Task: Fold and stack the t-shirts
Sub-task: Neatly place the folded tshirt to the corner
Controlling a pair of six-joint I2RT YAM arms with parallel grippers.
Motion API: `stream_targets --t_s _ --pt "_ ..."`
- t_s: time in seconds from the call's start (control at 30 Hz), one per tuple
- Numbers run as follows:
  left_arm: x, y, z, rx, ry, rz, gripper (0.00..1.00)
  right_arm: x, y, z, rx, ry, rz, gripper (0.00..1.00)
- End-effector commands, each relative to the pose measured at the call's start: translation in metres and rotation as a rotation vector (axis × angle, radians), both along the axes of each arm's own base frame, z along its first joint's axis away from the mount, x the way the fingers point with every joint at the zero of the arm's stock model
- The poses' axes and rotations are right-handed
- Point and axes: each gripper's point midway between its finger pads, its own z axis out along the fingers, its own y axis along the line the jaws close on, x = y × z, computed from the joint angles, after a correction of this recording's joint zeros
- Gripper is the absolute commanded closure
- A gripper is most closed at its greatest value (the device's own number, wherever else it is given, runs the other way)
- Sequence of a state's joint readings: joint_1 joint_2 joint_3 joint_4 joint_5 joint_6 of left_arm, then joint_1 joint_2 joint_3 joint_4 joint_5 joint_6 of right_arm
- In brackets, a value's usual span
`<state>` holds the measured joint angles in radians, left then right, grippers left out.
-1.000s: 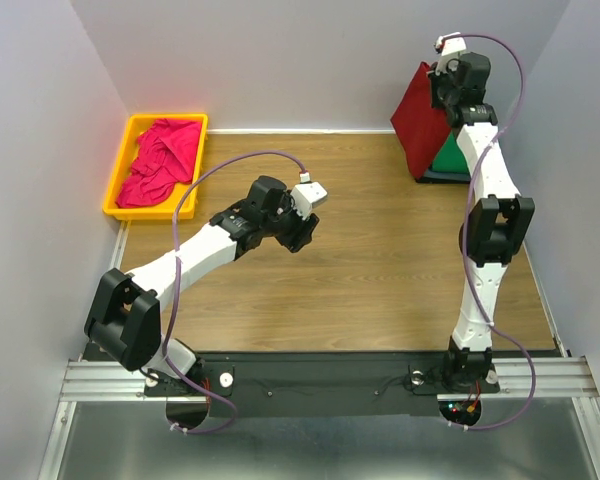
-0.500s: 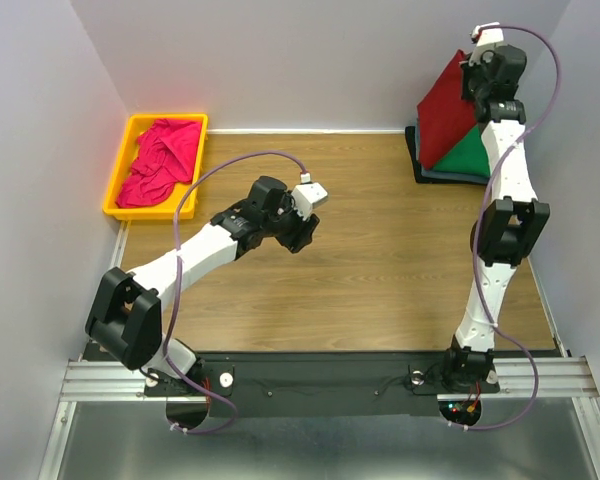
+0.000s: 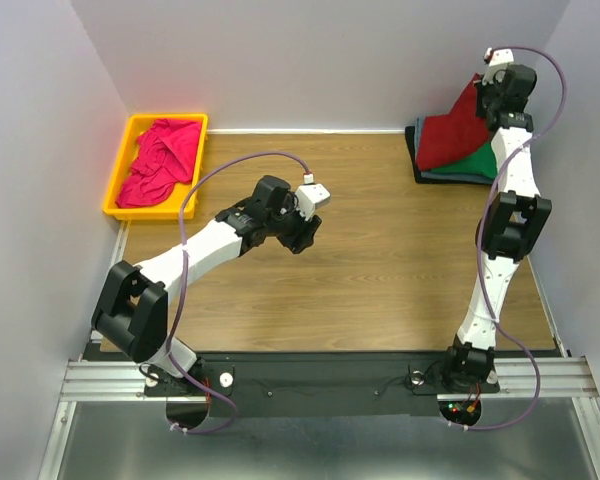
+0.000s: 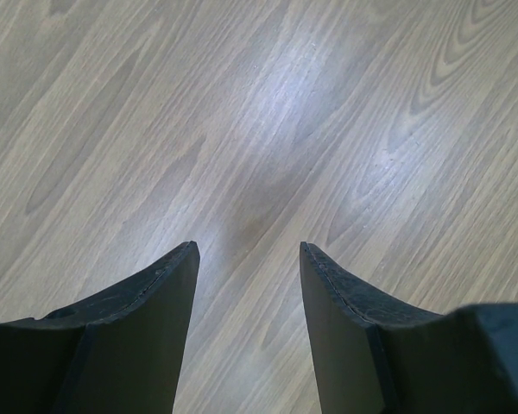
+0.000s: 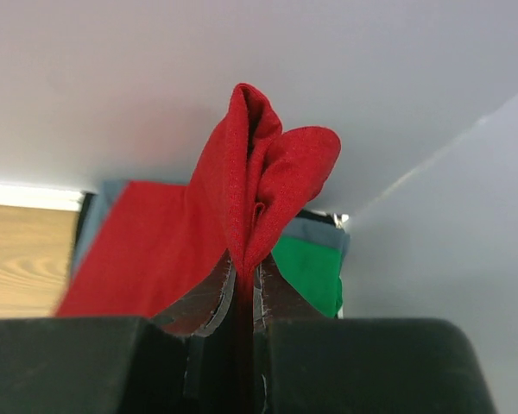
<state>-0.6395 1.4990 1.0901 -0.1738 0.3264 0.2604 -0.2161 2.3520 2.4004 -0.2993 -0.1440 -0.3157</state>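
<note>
My right gripper lowers and shifts toward that side next, bringing the dark red t-shirt's held corner over the green t-shirt, since the green t-shirt lies partly uncovered there.
A dark red t-shirt (image 3: pixel 450 132) drapes over a stack of folded tees at the far right corner: green (image 3: pixel 477 161), then grey and black edges below. My right gripper (image 5: pixel 246 274) is shut on a bunched fold of the dark red t-shirt (image 5: pixel 259 172), holding its corner up high near the back wall (image 3: pixel 492 82). A crumpled magenta-pink t-shirt (image 3: pixel 160 160) lies in the yellow bin. My left gripper (image 4: pixel 248 250) hangs open over bare wood at mid-table (image 3: pixel 302 232), nothing between its fingers.
The yellow bin (image 3: pixel 117 170) sits at the far left corner against the wall. White walls close in the back and both sides. The wooden table (image 3: pixel 380 270) stretches between the two arms.
My right gripper has carried the dark red t-shirt's corner to the right and down, laying the cloth lower over the stack. The left arm has barely shifted.
</note>
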Motion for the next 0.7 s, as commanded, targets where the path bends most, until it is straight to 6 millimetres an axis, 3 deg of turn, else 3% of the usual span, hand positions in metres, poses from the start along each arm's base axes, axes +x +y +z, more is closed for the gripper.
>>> stream_targets --t_s 0.0,0.17,0.5,0.67 --pt "0.005 -0.008 0.022 -0.032 -0.034 -0.02 0.38 0.01 -0.023 0.023 -0.071 -0.099 -0.001 0.99" --pt "0.004 -0.007 0.019 -0.026 -0.022 -0.018 0.38 0.017 -0.044 -0.008 -0.104 -0.066 -0.013 1.0" --pt "0.004 -0.005 0.009 -0.002 -0.005 -0.012 0.38 0.024 -0.082 -0.044 -0.15 -0.053 -0.055 0.99" --pt "0.004 -0.003 0.007 0.011 -0.002 -0.011 0.38 0.023 -0.095 -0.06 -0.197 -0.028 -0.097 0.87"
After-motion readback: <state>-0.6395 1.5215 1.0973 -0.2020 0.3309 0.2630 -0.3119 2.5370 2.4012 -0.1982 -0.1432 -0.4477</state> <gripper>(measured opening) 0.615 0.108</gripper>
